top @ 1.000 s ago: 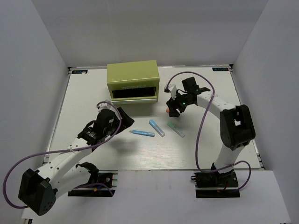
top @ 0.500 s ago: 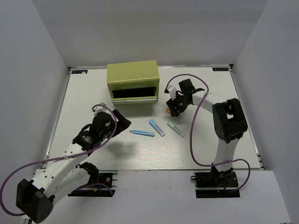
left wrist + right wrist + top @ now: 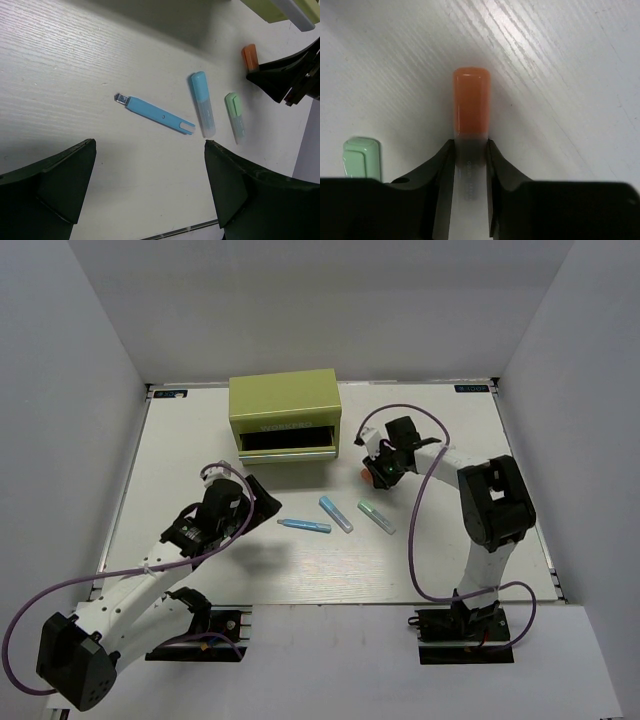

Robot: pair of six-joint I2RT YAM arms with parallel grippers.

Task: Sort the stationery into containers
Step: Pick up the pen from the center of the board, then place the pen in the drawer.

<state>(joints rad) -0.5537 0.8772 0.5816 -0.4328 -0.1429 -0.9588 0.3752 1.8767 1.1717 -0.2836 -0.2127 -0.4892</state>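
Note:
The lower drawer (image 3: 288, 442) is standing open, so next I will raise my right gripper and move it left in the top view over the drawer to release the clear body of the orange-capped marker.
My right gripper (image 3: 373, 473) is shut on the clear barrel of the orange-capped marker (image 3: 471, 107), low over the table to the right of the chest; the cap (image 3: 362, 476) sticks out past the fingertips (image 3: 447, 152). The light blue marker (image 3: 335, 513), the green marker (image 3: 376, 517) and the thin bright-blue utility knife (image 3: 303, 526) lie on the table in the middle. My left gripper (image 3: 150, 175) is open and empty, hovering just left of and nearer than the thin utility knife (image 3: 155, 114). The olive chest (image 3: 285, 405) stands at the back with its lower drawer (image 3: 288, 442) pulled open.
White walls close in the white table (image 3: 200, 460) on three sides. The left wrist view shows the light blue marker (image 3: 202, 102), the green marker (image 3: 234, 116), the orange cap (image 3: 249, 56) and a corner of the chest (image 3: 280, 7). The green cap (image 3: 362, 157) lies left of my right fingers.
My right arm has swung round over the orange-capped marker, its gripper coming down and closing on it. My left gripper has drawn back a little toward the near side.

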